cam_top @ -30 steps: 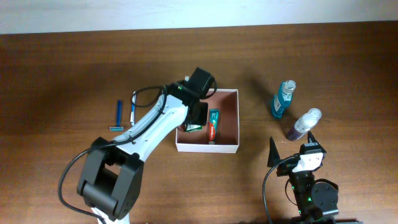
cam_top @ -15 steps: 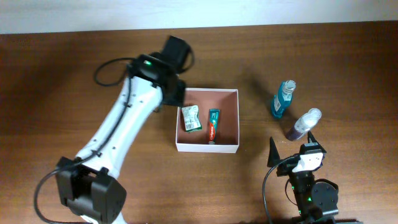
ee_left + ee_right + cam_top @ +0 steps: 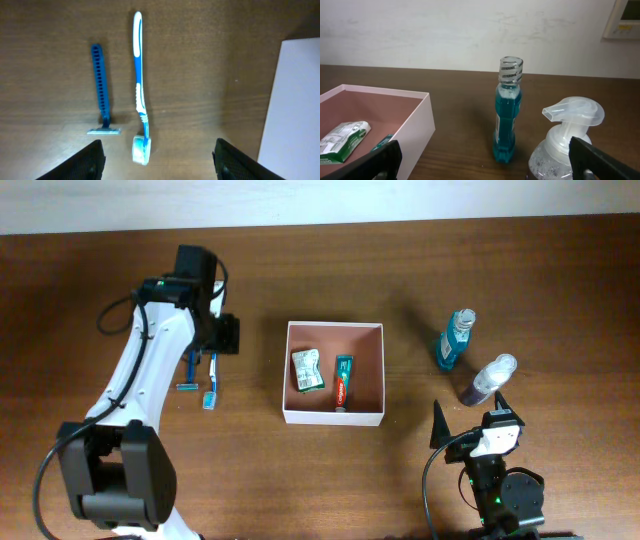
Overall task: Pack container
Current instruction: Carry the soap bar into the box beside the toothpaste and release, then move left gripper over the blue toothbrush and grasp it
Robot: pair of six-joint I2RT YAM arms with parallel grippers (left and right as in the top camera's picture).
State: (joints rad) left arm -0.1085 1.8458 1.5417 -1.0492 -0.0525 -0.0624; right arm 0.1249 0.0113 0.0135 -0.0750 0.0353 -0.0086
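I will next move my left gripper down toward the table onto the ribbed white grip of the toothbrush (image 3: 212, 380) (image 3: 140, 85), since the toothbrush's handle already runs between my open fingers.
The container (image 3: 335, 417), a white-walled square box with a pinkish inside, sits mid-table and holds a green-and-white packet (image 3: 307, 369) and a toothpaste tube (image 3: 343, 379). My left gripper (image 3: 222, 338) hovers to its left, above a blue toothbrush (image 3: 212, 380) and a blue razor (image 3: 188, 370). In the left wrist view the toothbrush (image 3: 140, 85) and razor (image 3: 101, 92) lie side by side on the wood, and my left gripper (image 3: 162, 165) is open and empty. My right gripper (image 3: 487, 165) is open, low at the front right, facing a blue mouthwash bottle (image 3: 508, 112) and a clear pump bottle (image 3: 567, 135).
The container's white wall (image 3: 295, 110) borders the right of the left wrist view. Mouthwash bottle (image 3: 455, 340) and pump bottle (image 3: 488, 380) stand right of the container, just ahead of my right gripper (image 3: 468, 415). A pale wall runs along the table's far edge.
My left arm has swung left from inside the container to above the toothbrush and razor, its jaws opening wider. The packet now lies in the container. The right arm has not moved.
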